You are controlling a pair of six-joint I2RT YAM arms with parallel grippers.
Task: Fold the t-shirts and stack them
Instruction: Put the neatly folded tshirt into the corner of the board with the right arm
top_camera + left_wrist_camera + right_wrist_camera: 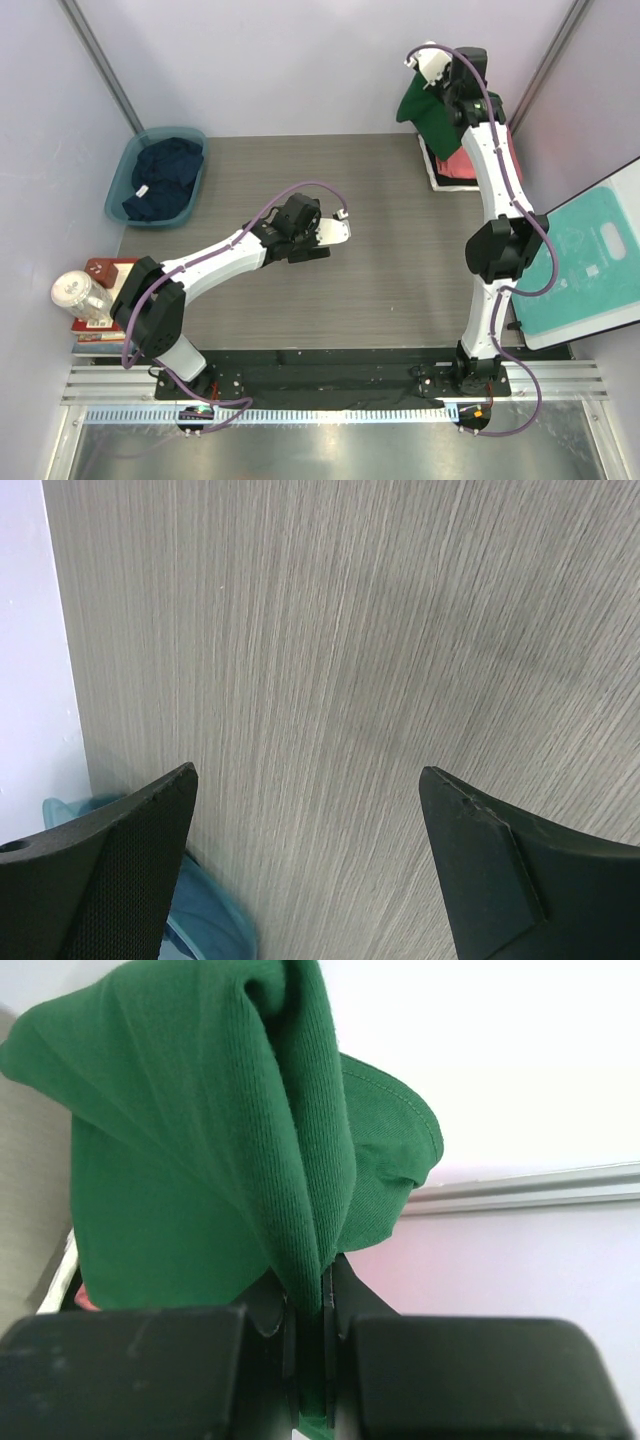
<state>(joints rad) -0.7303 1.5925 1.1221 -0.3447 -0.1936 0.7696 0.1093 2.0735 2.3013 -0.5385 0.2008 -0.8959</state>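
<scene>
Next, my right gripper will lower and shift to the right in the top view over the folded stack, because the green t-shirt leaves coral-red uncovered there.
My right gripper (432,82) is raised at the far right of the table, shut on a bunched fold of the dark green t-shirt (425,112), which hangs down over the folded stack. The wrist view shows the green t-shirt (210,1160) pinched between the closed fingers (352,1295). Under it lies the folded stack, a coral-red t-shirt (462,163) on top with black and white edges (436,170) showing below. A navy t-shirt (165,175) lies crumpled in the tub. My left gripper (345,232) hovers open over the table's middle, with nothing but bare table between its fingers (480,860).
A teal plastic tub (122,180) stands at the far left; its rim (210,920) shows in the left wrist view. A teal-and-white board (590,260) leans at the right edge. A jar (80,295) and red boxes (105,270) sit at the left near edge.
</scene>
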